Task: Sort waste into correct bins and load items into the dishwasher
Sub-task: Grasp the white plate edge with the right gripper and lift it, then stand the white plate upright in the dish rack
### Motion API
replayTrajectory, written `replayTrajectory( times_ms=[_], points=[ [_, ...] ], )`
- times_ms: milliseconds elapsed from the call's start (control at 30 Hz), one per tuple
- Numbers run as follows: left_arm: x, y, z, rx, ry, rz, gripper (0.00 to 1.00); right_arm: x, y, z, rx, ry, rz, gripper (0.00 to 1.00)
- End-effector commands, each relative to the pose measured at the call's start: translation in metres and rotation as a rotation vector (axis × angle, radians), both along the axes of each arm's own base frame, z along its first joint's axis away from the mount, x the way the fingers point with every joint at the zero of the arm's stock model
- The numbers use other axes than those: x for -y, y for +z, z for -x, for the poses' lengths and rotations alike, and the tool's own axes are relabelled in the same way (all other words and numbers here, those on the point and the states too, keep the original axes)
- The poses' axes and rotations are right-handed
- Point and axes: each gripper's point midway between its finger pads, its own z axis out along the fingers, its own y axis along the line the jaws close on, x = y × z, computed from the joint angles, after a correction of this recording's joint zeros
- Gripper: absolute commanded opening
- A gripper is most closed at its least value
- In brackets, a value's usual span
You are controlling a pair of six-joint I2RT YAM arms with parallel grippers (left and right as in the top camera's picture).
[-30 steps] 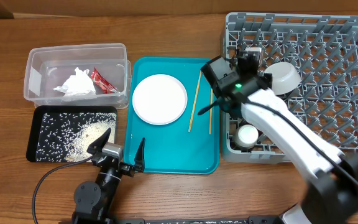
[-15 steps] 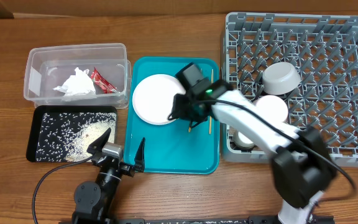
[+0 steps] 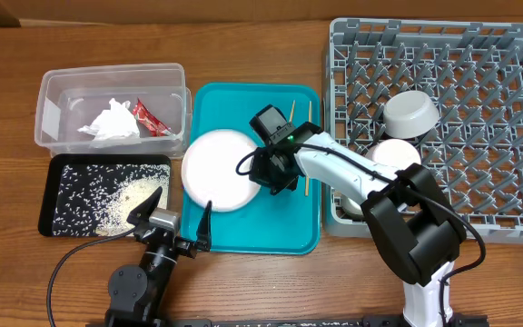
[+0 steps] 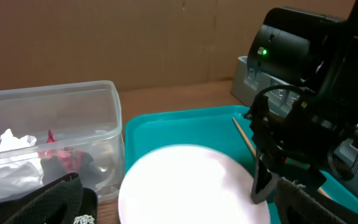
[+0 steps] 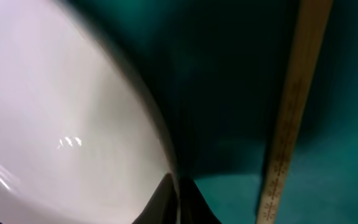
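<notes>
My right gripper holds the plate (image 3: 214, 168) and should lift it outward next, then lower it at the tray-side edge of the dish rack, where slots are free beside the greyish-white bowl.
The round white plate (image 3: 214, 168) is held tilted up off the teal tray (image 3: 271, 232). My right gripper (image 3: 263, 173) is shut on the plate's right rim. In the right wrist view its fingertips (image 5: 179, 199) pinch the plate's edge (image 5: 61, 124), with a chopstick (image 5: 291, 112) just to the right. Two chopsticks (image 3: 306, 184) lie on the tray, partly under the right arm. My left gripper (image 3: 184, 202) stands open at the tray's front left, holding nothing. The clear tub (image 3: 62, 136) holds the napkin (image 3: 112, 123) and the red sachet (image 3: 150, 118). Rice (image 3: 107, 200) lies in the black tray (image 3: 57, 165).
The grey dish rack (image 3: 479, 118) fills the right side, with a greyish-white bowl (image 3: 409, 113) and a paler bowl (image 3: 396, 156) inside. The right arm spans from the rack's front corner across the tray. Bare wooden table (image 3: 243, 45) runs along the back.
My right arm swung left from the rack to the plate and its jaws shut on the rim. The plate has shifted left and toward the front. The left arm has not moved.
</notes>
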Motion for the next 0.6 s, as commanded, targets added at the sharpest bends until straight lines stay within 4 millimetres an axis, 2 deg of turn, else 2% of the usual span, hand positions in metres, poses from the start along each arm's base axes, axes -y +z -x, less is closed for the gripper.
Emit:
replayTrajectory(
  times_ms=[0,167,200,267,333,367,467,567],
  points=[
    [0.000,-0.001,0.000,-0.001,-0.002,0.000,1.00,0.009,0.026,-0.014,0.070,-0.020,-0.010,0.04],
    [0.000,-0.001,0.000,-0.001,-0.002,0.000,1.00,0.040,0.103,-0.049,0.350,0.033,0.018,0.04],
    [0.000,-0.001,0.000,-0.001,-0.002,0.000,1.00,0.050,0.121,-0.055,0.422,0.051,0.046,0.04],
    [0.000,-0.001,0.000,-0.001,-0.002,0.000,1.00,0.082,0.159,-0.071,0.574,0.033,0.153,0.04],
    [0.000,-0.001,0.000,-0.001,-0.002,0.000,1.00,0.124,0.195,-0.083,0.705,-0.037,0.296,0.04],
    [0.000,-0.001,0.000,-0.001,-0.002,0.000,1.00,0.166,0.223,-0.091,0.797,-0.111,0.458,0.04],
    [0.000,-0.001,0.000,-0.001,-0.002,0.000,1.00,0.242,0.260,-0.093,0.875,-0.254,0.794,0.04],
    [0.000,-0.001,0.000,-0.001,-0.002,0.000,1.00,0.295,0.282,-0.087,0.871,-0.356,1.077,0.04]
  ],
)
